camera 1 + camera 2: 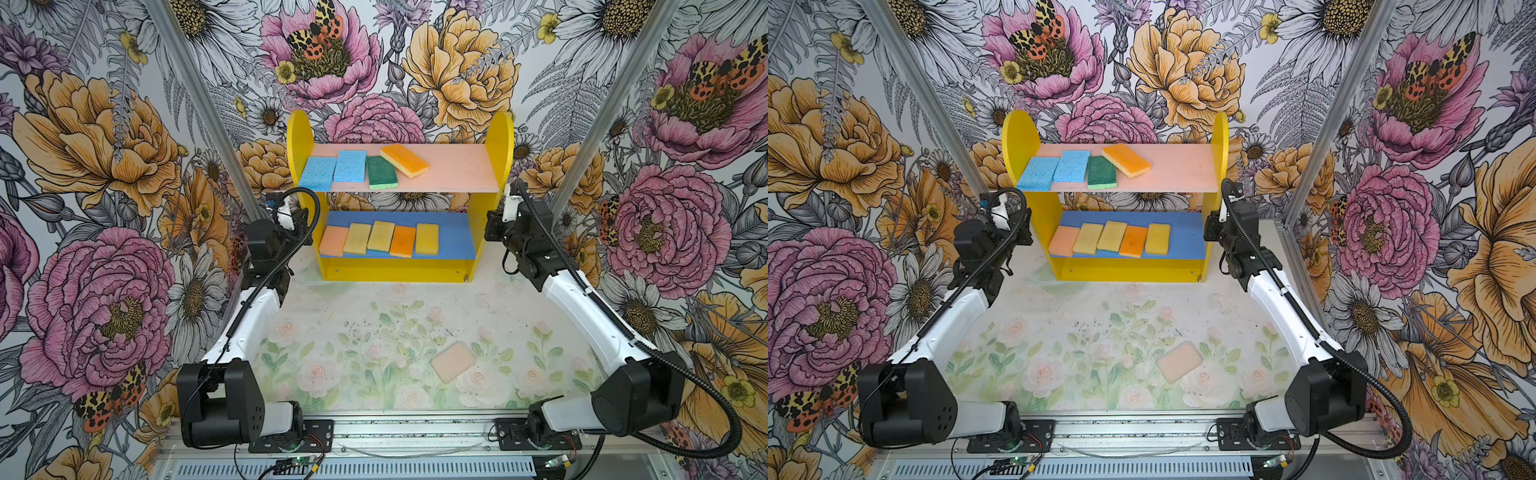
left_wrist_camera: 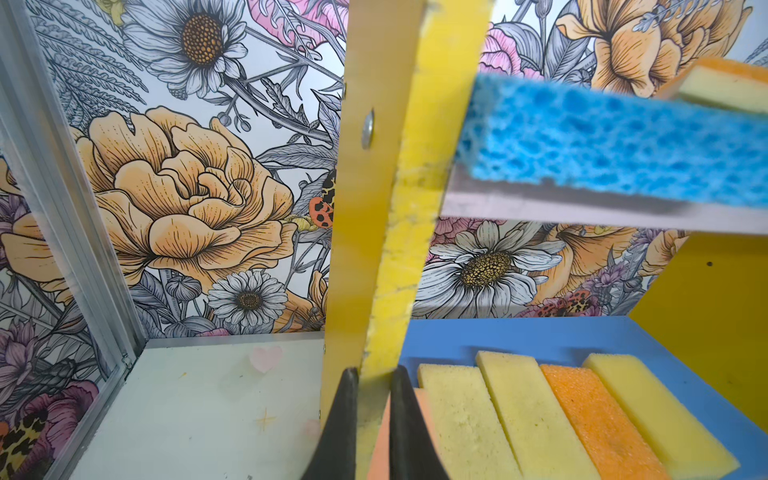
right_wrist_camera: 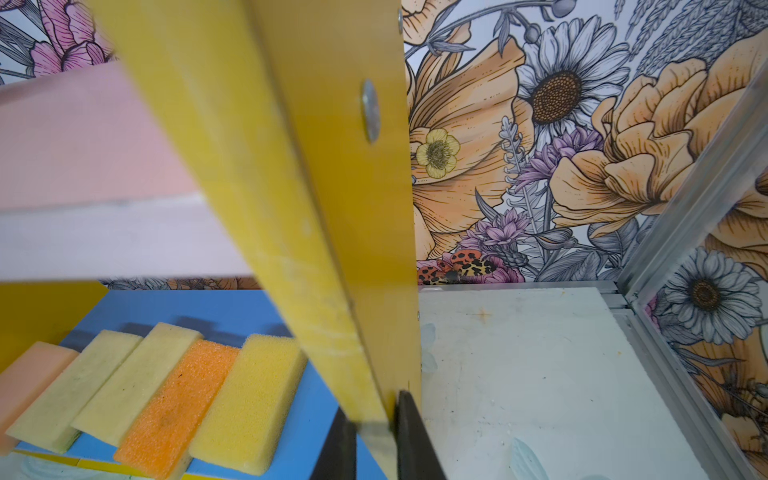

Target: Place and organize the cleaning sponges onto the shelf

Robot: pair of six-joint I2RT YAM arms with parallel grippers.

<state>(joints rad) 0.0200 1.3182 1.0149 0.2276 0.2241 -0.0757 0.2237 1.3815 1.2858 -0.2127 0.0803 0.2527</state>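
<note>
My left gripper needs to pull back, draw the shelf's side panel over the open table before the shelf and release it, because the shelf stands near the rear wall.
The shelf (image 1: pixel 457 168) stands at the back of the table in both top views. Its pink upper board carries two blue sponges (image 1: pixel 350 166), a dark green one (image 1: pixel 381 172) and an orange one (image 1: pixel 404 160). Several peach, yellow and orange sponges (image 1: pixel 383 235) lie in a row on the blue lower board. One peach-pink sponge (image 1: pixel 453 361) lies alone on the table, front right. My left gripper (image 2: pixel 375 370) is shut on the front edge of the shelf's left yellow side panel (image 2: pixel 399 232). My right gripper (image 3: pixel 372 405) is shut on the right side panel (image 3: pixel 291 208).
Floral walls and aluminium posts (image 1: pixel 199 104) close in behind and beside the shelf. Both arms reach from the front rail (image 1: pixel 415 432) along the table's two sides. The table mat (image 1: pixel 374 332) has a pale flower print.
</note>
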